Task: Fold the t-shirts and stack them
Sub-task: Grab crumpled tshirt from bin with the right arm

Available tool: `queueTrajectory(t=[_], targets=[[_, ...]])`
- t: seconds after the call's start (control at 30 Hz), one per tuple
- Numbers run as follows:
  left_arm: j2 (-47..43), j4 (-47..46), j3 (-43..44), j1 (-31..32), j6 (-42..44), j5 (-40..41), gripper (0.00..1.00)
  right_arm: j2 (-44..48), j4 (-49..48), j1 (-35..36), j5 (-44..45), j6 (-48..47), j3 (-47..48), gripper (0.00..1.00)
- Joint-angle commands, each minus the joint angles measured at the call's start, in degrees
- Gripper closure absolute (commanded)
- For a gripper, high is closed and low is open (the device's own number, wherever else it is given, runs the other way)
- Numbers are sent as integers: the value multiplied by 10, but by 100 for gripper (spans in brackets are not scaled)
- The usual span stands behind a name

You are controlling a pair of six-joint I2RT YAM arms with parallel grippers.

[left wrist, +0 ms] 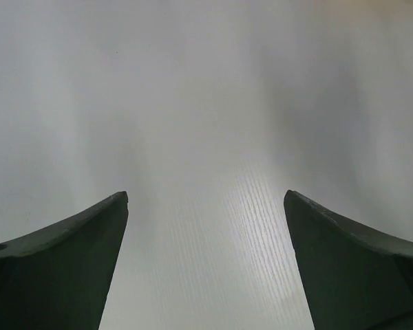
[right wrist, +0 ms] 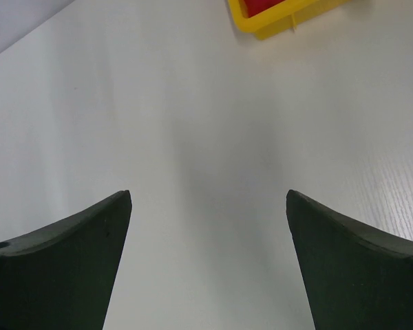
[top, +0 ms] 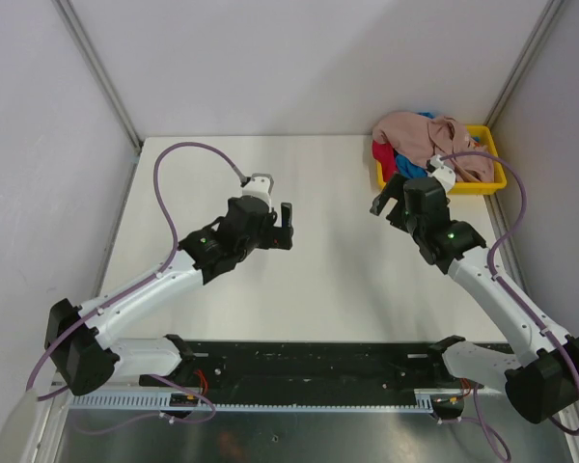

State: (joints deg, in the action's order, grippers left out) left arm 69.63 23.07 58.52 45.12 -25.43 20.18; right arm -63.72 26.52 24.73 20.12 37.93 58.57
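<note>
I should next move my right gripper outward over the yellow tray and down onto the middle folds of the dusty pink t-shirt [top: 437, 134], which lies on top.
The t-shirts lie crumpled in a heap at the back right: a dusty pink one [top: 429, 135] on top, a bright blue one [top: 412, 170] and a red one [top: 385, 159] under it. A bit of the red one [right wrist: 265, 5] shows in the right wrist view. My left gripper [top: 287, 226] is open and empty over the bare middle of the table, and it also shows in the left wrist view [left wrist: 206, 199]. My right gripper [top: 387, 204] is open and empty just in front of the heap, and it also shows in the right wrist view [right wrist: 208, 199].
The heap sits in a yellow plastic tray [top: 497, 177] at the back right corner; its corner also shows in the right wrist view [right wrist: 275, 22]. Grey walls close in the white table [top: 328, 280] on three sides. A black rail [top: 318, 362] runs along the near edge.
</note>
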Motion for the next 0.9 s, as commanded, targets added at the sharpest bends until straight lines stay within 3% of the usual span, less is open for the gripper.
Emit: queueTrajectory(t=[0.0,0.37,0.57,0.87], targets=[[-12,-11,26,-3,15,-10,1,4,9,-2,1,-16,20,1],[-23,-3,23,-2,34,-72,1,-48,-13,-13,-23,-53,60,1],[-20,17,22,-8,36,-99,0,-159,-23,-125,-62,-46,154,1],[-18,35,8,-23,43,-125,1,-367,-17,-233,-3,-86,384,1]])
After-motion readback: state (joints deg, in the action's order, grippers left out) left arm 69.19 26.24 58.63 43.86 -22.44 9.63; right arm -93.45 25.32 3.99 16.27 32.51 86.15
